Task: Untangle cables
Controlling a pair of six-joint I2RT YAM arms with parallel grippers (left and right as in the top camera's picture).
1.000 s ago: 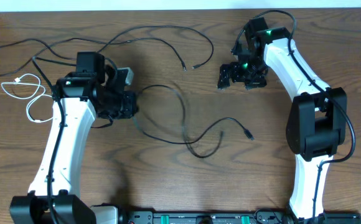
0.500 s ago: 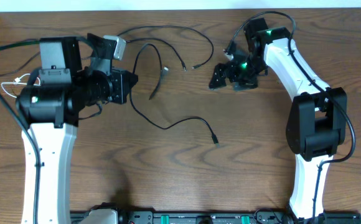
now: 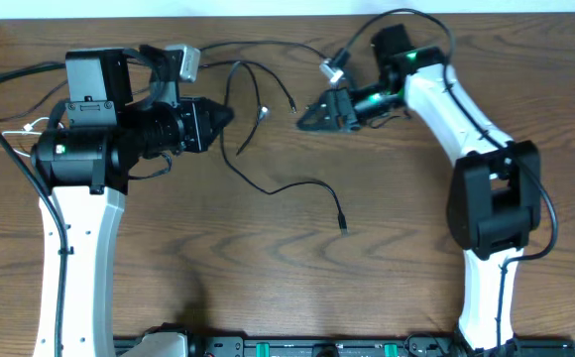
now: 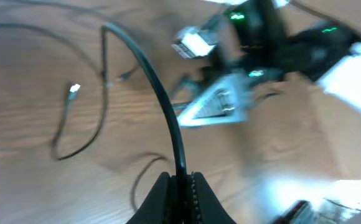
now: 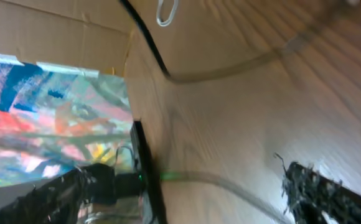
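Note:
The left gripper needs to go to the left in the overhead view next and let go of the long black cable hanging from its fingers, because that cable's plug lies clear.
My left gripper [image 3: 218,117] is raised above the table and shut on a long black cable [image 3: 268,188]. In the left wrist view its jaws [image 4: 182,182] pinch that cable [image 4: 162,106], which arcs up and away. From the grip the cable drops to the table and ends in a plug [image 3: 342,226]. Another black cable [image 3: 268,43] runs along the far side. The white cable [image 3: 25,129] peeks out left of the left arm, mostly hidden. My right gripper [image 3: 307,119] points left toward the cables, open and empty; the right wrist view [image 5: 211,186] is blurred.
Thicker black robot leads [image 3: 416,15] loop off the left arm [image 3: 0,89] and over the right arm. The table's far edge meets a white wall [image 3: 287,6]. A cardboard panel [image 5: 75,37] shows in the right wrist view.
My left arm has risen with the black cable, dragging its loop and plug end leftward. My right gripper has swung left toward the cables.

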